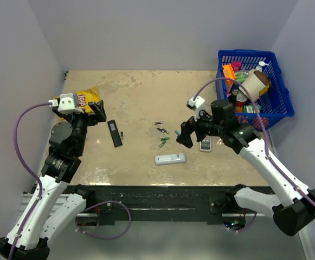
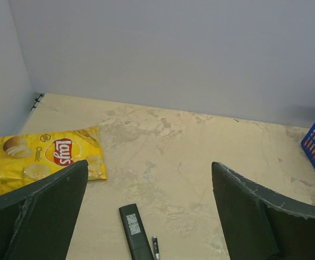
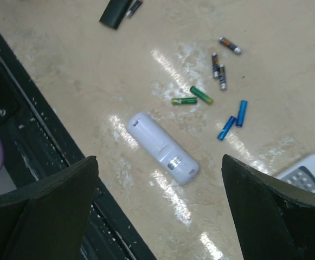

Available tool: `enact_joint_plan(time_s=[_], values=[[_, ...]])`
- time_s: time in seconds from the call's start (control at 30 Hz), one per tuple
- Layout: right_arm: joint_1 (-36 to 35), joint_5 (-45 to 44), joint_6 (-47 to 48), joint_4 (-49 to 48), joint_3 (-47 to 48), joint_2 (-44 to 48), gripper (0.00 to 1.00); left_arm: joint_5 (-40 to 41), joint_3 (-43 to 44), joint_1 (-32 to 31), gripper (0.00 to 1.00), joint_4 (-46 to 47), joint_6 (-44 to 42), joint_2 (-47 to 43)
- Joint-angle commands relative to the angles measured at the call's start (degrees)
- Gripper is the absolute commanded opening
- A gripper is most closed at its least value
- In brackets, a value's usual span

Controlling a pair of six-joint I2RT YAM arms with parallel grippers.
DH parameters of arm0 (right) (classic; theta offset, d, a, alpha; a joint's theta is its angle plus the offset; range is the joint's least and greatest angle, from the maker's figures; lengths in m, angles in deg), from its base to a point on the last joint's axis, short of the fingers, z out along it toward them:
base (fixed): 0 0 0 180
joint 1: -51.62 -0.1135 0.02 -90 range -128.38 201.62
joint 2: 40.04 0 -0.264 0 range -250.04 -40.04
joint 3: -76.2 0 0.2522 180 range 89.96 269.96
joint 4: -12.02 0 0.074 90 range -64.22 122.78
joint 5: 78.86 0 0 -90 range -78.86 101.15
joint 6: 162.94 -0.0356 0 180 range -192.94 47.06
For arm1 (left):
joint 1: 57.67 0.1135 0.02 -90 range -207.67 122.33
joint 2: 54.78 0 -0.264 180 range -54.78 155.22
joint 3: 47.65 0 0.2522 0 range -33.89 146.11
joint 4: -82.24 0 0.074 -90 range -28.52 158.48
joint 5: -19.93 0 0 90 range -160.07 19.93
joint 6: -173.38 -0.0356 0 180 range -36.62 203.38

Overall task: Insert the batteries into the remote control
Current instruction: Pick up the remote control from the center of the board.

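My right gripper moves down and back next, turning onto the label end of the white remote control (image 1: 170, 158), since that end lies slantwise to the open fingers.
The slim white remote control (image 1: 170, 158) lies flat near the table's front edge; in the right wrist view it (image 3: 160, 147) lies back up with its cover on. Two green batteries (image 1: 163, 141) lie just behind it, one (image 3: 201, 95) touching the other (image 3: 184, 101) in a V. My right gripper (image 1: 185, 135) is open and empty, hovering above the remote (image 3: 159, 162). My left gripper (image 1: 95, 111) is open and empty, raised at the far left, well away from the remote (image 2: 149, 162).
Two blue cells (image 3: 233, 120) and three dark cells (image 3: 218, 70) lie near the green ones. A grey-white remote with dark buttons (image 1: 205, 143) lies right. A black remote (image 1: 115, 133) and a yellow Lay's bag (image 1: 87, 97) lie left. A blue basket (image 1: 255, 86) of items stands at back right.
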Motion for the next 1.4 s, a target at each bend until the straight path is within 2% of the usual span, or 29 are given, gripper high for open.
enact_joint_plan(time_s=[0.0, 0.3, 0.6, 0.9, 1.27, 1.37], values=[[-5.7, -3.3, 2.2, 0.8, -1.2, -4.2, 0.98, -0.3, -0.5, -0.2, 1.00, 0.6, 1.3, 0.3], [-14.1, -10.4, 8.0, 5.6, 0.9, -16.5, 0.98, 0.0, -0.4, -0.2, 1.00, -0.4, 1.7, 0.7], [-17.3, -15.7, 14.0, 10.3, 4.3, -29.0, 0.98, 0.9, -0.2, -0.2, 1.00, -1.1, 1.0, 0.5], [-20.7, -16.2, 17.6, 11.5, 6.7, -40.1, 0.89, 1.2, 0.3, -0.2, 1.00, -2.3, 1.2, 0.3], [-23.4, -19.7, 16.7, 11.7, 6.5, -44.1, 0.81, 1.9, 0.1, -0.2, 1.00, -3.2, 0.8, -0.4], [-24.2, -19.9, 15.7, 11.4, 4.9, -43.8, 0.76, 1.9, 0.1, -0.2, 1.00, -3.2, 0.9, -0.3]])
